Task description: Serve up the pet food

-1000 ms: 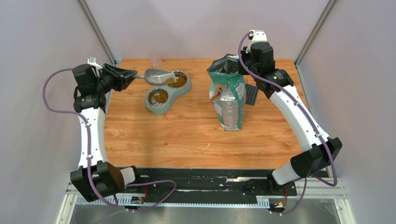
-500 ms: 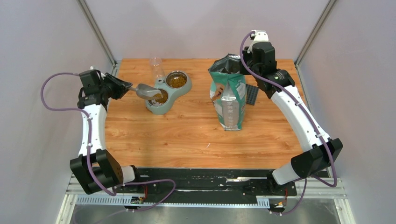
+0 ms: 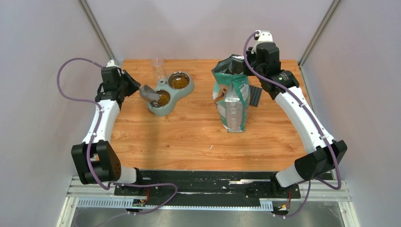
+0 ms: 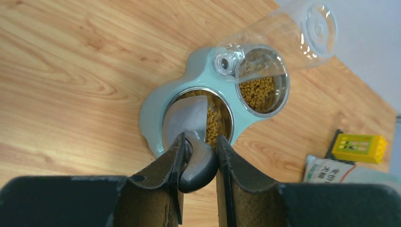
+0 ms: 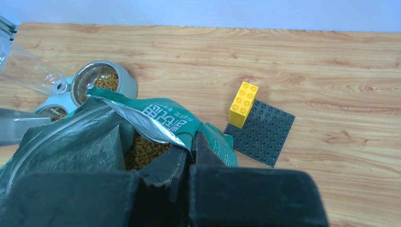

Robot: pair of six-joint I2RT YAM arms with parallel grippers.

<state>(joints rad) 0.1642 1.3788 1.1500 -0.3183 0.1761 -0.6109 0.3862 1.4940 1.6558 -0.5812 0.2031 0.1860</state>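
Note:
I will move my left gripper away from the feeder point(image 3: 154, 107) next, turn it and then lower the scoop onto the wood next to the feeder, because there is kibble in both bowls point(image 3: 161, 98).
Brown kibble pet food point(image 4: 257, 93) lies in both steel bowls of the teal double feeder point(image 3: 154, 107), and more shows inside the open bag point(image 5: 144, 153). My left gripper point(image 4: 198, 142) is shut on the handle of the grey metal scoop point(image 4: 187, 116), whose bowl is tipped over the near feeder bowl point(image 3: 161, 98). My right gripper point(image 5: 193, 141) is shut on the rim of the green-and-white bag point(image 3: 231, 97), holding it upright at the back right.
A clear plastic bottle point(image 3: 159, 69) slants up from the feeder's back. A yellow brick point(image 5: 243, 104) rests on the corner of a dark studded baseplate point(image 5: 262, 132) right of the bag. Grey walls close in left, right and behind.
My left gripper swung the scoop from over the far bowl to the near bowl and tipped it downward. The right arm and bag stayed still.

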